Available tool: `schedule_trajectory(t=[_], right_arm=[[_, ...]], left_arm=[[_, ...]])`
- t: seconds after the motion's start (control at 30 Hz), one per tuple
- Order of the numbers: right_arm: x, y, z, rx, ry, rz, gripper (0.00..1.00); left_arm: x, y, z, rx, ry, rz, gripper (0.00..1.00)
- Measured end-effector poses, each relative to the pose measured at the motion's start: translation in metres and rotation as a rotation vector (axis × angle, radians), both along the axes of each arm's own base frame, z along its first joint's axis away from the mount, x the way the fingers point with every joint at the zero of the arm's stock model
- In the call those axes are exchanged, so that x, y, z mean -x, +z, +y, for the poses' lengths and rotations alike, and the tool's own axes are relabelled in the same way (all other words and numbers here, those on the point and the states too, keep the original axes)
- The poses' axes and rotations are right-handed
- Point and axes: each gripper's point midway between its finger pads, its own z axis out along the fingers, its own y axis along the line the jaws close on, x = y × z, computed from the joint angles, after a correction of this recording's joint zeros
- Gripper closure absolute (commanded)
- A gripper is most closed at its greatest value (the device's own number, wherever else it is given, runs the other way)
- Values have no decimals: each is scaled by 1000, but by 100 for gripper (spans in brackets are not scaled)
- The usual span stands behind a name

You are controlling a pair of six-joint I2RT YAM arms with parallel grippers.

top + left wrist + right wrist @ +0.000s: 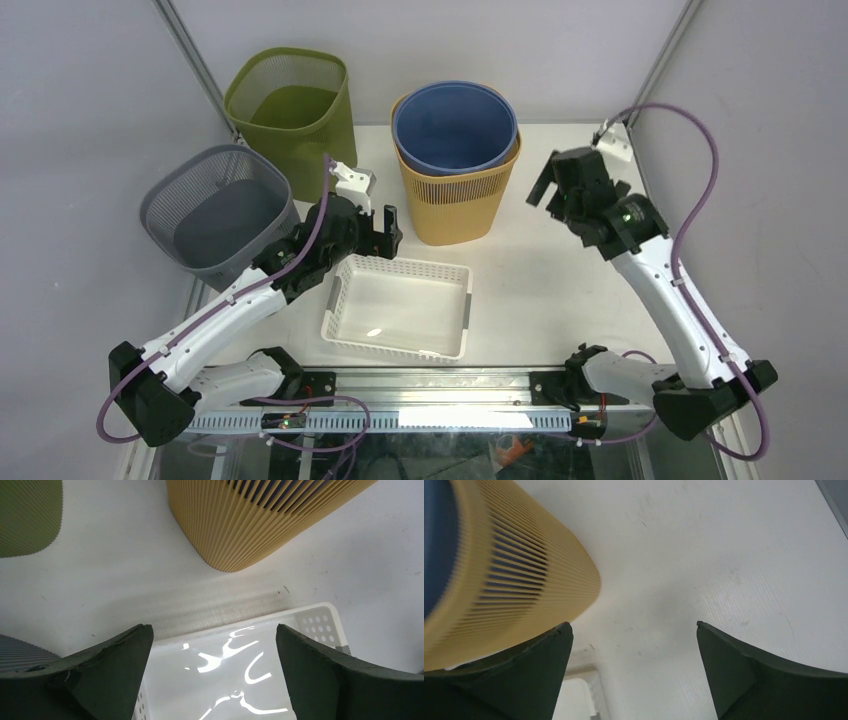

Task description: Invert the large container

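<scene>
The blue bin sits inside the yellow one, so next my right gripper needs to move up and to the left in the top view onto the blue bin's nearest rim [511,146].
A yellow slatted bin [455,205] stands upright at the back middle with a blue bin [455,125] nested inside it. A shallow white perforated basket [345,300] lies open side up in front of it. My left gripper [385,228] is open and empty, hovering over the basket's far left rim, left of the yellow bin. In the left wrist view [214,645] the basket's rim [320,622] shows between the fingers, with the yellow bin [250,525] beyond. My right gripper [550,190] is open and empty, raised just right of the yellow bin [524,580].
An olive green mesh bin [290,110] stands upright at the back left and a grey mesh bin [215,215] at the left edge, close behind my left arm. Frame posts rise at both back corners. A metal rail runs along the near edge.
</scene>
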Motion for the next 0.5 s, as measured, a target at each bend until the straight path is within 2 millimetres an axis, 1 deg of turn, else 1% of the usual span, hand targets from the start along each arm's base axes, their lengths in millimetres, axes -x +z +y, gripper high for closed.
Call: schedule_trajectory(t=[0.07,0.13,0.2,0.23,0.3,0.33,0.4,0.5], right_arm=[[-13,35,8,-27,15,-55,5],[-29,78,20,-76,33,-125,8],[-41,108,32,-121,57,-167,12],[-47,121,39,-145,70,-183,15],[-57,135,52,-182,95,-188,26],[-63,139,59,-200,107,-185,32],[-71,137,70,-223,124,-164,43],[-80,125,84,-242,142,-111,49]], left_arm=[[1,0,-2,11,-5,8,1],[2,0,-3,20,-4,14,1],[2,0,-3,24,-4,16,1],[2,0,-4,25,-3,17,1],[2,0,-4,27,-2,18,1],[2,0,-4,28,0,18,1],[2,0,-3,30,2,19,1],[2,0,-4,38,7,22,1]])
